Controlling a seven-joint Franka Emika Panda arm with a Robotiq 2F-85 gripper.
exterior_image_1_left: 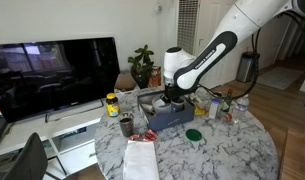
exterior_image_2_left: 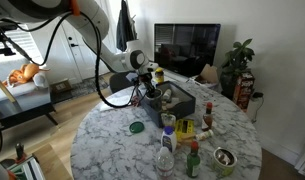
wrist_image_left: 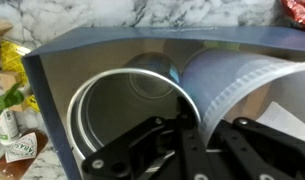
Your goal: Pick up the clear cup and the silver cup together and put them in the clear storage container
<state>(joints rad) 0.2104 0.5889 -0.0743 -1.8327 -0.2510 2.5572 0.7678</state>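
Both cups go down a little toward the blue-gray storage container's bottom next and my gripper releases them, since they hang between the container's sides below my gripper.
In the wrist view the silver cup (wrist_image_left: 122, 110) and the clear cup (wrist_image_left: 242, 75) hang side by side, rims touching, inside the walls of the blue-gray storage container (wrist_image_left: 102, 45). My gripper (wrist_image_left: 189, 125) is shut on their two adjoining walls, one finger in each cup. In both exterior views the gripper (exterior_image_1_left: 172, 98) (exterior_image_2_left: 152, 88) is low over the container (exterior_image_1_left: 177, 118) (exterior_image_2_left: 182, 103) on the marble table, and the cups are mostly hidden behind it.
A small dark brown cup (exterior_image_1_left: 126, 125) and a flat green disc (exterior_image_1_left: 195, 134) (exterior_image_2_left: 136, 127) lie on the table. A clear water bottle (exterior_image_2_left: 167, 150) and sauce bottles (wrist_image_left: 17, 140) stand near the container. A TV (exterior_image_1_left: 52, 70) is behind the table.
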